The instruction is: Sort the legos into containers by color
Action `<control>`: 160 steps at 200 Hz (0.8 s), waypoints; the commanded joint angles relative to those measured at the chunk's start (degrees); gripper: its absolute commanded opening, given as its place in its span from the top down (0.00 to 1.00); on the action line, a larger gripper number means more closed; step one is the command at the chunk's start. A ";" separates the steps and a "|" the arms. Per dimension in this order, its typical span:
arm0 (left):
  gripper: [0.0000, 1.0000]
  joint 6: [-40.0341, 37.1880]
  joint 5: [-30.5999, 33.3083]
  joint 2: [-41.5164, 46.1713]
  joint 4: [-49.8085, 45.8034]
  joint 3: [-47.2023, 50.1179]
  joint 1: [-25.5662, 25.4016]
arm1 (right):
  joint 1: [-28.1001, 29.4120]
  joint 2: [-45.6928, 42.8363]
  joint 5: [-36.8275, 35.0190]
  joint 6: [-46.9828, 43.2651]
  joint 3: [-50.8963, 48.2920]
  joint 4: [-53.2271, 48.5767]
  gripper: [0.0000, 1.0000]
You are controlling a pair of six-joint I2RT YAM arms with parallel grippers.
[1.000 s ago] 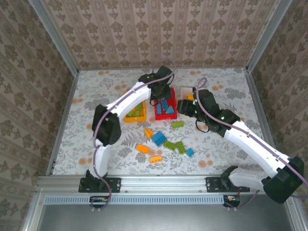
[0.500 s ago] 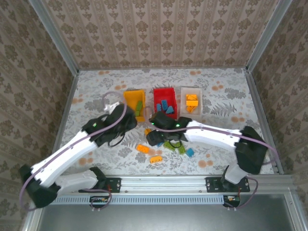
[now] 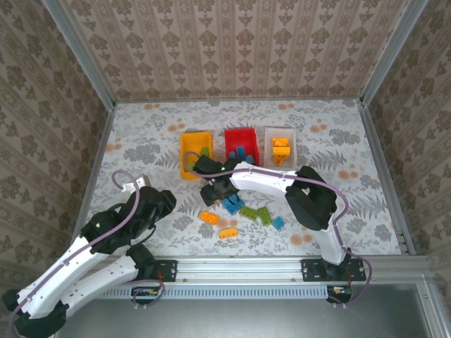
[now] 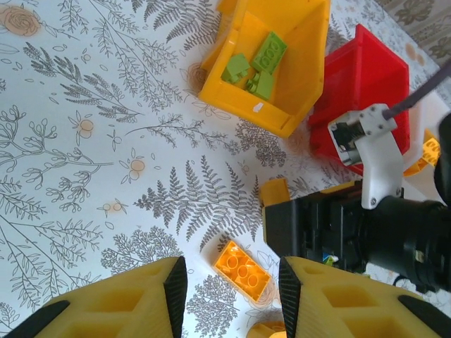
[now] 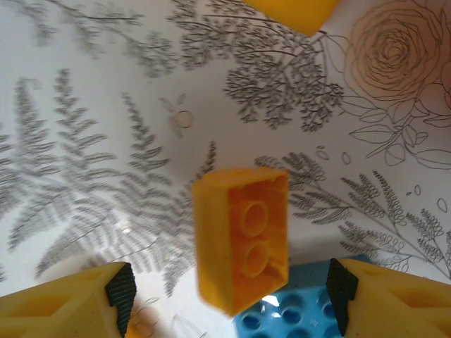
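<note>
My right gripper will next move its open fingers down on both sides of the tipped orange brick (image 5: pixel 242 238) below and close, because both fingers are still clear of it.
Three bins stand in a row at the back: yellow-orange (image 3: pixel 189 156) with green legos (image 4: pixel 262 58), red (image 3: pixel 242 146) with blue ones, white (image 3: pixel 280 146) with orange ones. Loose legos lie in front: orange (image 3: pixel 208 217), another orange (image 3: pixel 227 232), blue (image 3: pixel 232 204), green (image 3: pixel 248 211), green (image 3: pixel 264 215), blue (image 3: pixel 278 223). My right gripper (image 3: pixel 213 191) is open, low over an orange brick (image 5: pixel 243 239) that lies on its side against a blue brick (image 5: pixel 296 317); its fingers (image 5: pixel 120 289) stand apart from it. My left gripper (image 4: pixel 232 282) is open, back from an orange brick (image 4: pixel 243 267).
The right arm's black wrist (image 4: pixel 352 232) sits close to the left gripper's right side, in front of the red bin (image 4: pixel 359 91). The yellow-orange bin's corner (image 5: pixel 289 10) is just beyond the right gripper. Patterned walls close in the table (image 3: pixel 141 141) on three sides.
The left arm has pulled back from the bins to the near left. The right arm has swung left and down from the bins to the loose legos, over an orange brick.
</note>
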State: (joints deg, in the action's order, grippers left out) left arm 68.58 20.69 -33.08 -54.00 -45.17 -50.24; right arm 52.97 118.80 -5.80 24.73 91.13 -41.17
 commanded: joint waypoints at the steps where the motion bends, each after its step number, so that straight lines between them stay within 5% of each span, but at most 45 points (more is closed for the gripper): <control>1: 0.58 -1.14 -0.90 -0.87 0.38 -0.72 -0.34 | -0.50 3.04 -1.27 -1.75 3.60 -4.24 0.27; 73: 0.58 -2.13 -2.58 -4.14 3.80 -1.05 -0.44 | -1.44 7.49 1.12 -0.99 5.64 -3.43 0.44; 106: 0.58 -2.50 -3.27 -5.15 5.58 -0.70 -0.41 | -1.32 7.07 1.33 -0.95 5.27 -2.23 0.59; 160: 0.59 -6.78 -5.97 -8.19 11.41 -2.04 -0.54 | -1.78 -5.39 -2.47 0.00 2.03 -0.91 0.66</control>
State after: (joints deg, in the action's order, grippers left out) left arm 65.58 16.56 -39.57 -46.54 -45.19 -50.28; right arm 51.88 122.89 -5.65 23.97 94.41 -42.24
